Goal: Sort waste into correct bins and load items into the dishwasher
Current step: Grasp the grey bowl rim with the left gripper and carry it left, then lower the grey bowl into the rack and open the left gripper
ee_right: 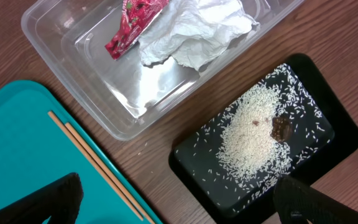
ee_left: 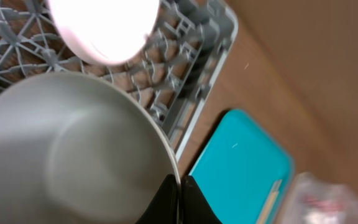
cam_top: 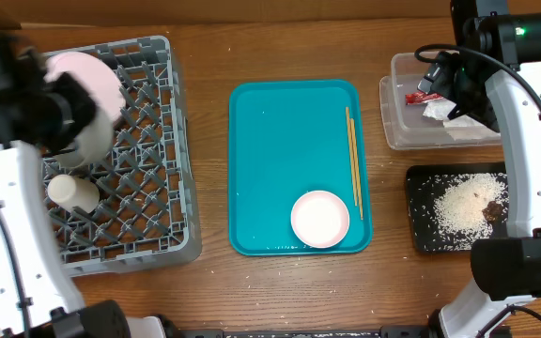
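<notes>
I will move my left gripper left in the overhead view and down onto rack wires past the plate (cam_top: 87, 75), as the plate and cup are on either side of the bowl.
My left gripper (ee_left: 180, 199) is shut on the rim of the grey bowl (ee_left: 73, 155) and holds it over the grey dish rack (cam_top: 162, 188). The pale pink plate (cam_top: 87, 75) stands in the rack's far corner, and it also shows in the left wrist view (ee_left: 104, 28). A small white cup (cam_top: 71, 192) lies in the rack. My right gripper (ee_right: 179, 202) is open and empty above the right side of the table. The small white dish (cam_top: 320, 218) sits on the teal tray (cam_top: 280, 160).
The clear tub (cam_top: 397, 131) holds the red wrapper (ee_right: 132, 28) and the white napkin (ee_right: 194, 31). The black tray holds rice (ee_right: 250, 134) and a brown scrap (ee_right: 281, 127). The chopsticks lie along the teal tray's right edge.
</notes>
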You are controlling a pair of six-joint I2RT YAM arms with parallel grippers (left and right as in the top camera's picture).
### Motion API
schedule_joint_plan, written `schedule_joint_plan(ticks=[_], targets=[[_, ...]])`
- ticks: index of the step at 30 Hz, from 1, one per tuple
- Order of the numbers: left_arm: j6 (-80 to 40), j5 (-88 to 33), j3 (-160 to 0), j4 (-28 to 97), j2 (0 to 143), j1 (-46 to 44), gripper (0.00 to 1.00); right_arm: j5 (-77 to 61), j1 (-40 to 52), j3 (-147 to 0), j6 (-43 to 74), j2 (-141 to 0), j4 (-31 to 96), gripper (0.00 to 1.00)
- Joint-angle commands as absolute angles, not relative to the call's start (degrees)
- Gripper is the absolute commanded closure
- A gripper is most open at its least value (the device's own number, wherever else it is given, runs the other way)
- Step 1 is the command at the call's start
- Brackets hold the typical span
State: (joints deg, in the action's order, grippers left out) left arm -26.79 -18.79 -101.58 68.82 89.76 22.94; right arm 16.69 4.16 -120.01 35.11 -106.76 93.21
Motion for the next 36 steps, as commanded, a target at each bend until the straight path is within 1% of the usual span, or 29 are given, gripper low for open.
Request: schedule_joint_plan(ticks=[1, 5, 9, 14, 22, 36], targets=[[-21.45, -39.68, -100.09, 66.37, 93.10, 36.27, 0.96, 16.86, 4.10, -121.14, 34.63, -105.45, 93.12, 0.00], [-16.88, -51.16, -99.53, 63.00, 98.80, 43.44, 0.96, 16.86, 4.10, -121.14, 34.63, -105.45, 93.12, 0.00], [-15.38, -61.21, -99.53, 57.52, 105.71, 46.96, 0.96, 16.84, 4.10, -121.14, 34.65, -105.45, 93.12, 0.00], [-15.40, -78.87, -99.53, 49.80, 114.96, 50.33, 0.96, 16.86, 4.10, -121.14, 34.63, -105.45, 93.12, 0.00], [-14.83, -77.36, -99.53, 48.31, 119.13, 53.45, 0.96, 16.86, 4.10, -121.14, 34.65, -105.45, 93.12, 0.00], [-14.83, -78.89, -99.53, 40.58, 123.59, 53.06, 0.96, 16.86, 4.10, -121.14, 34.63, -105.45, 93.12, 0.00]])
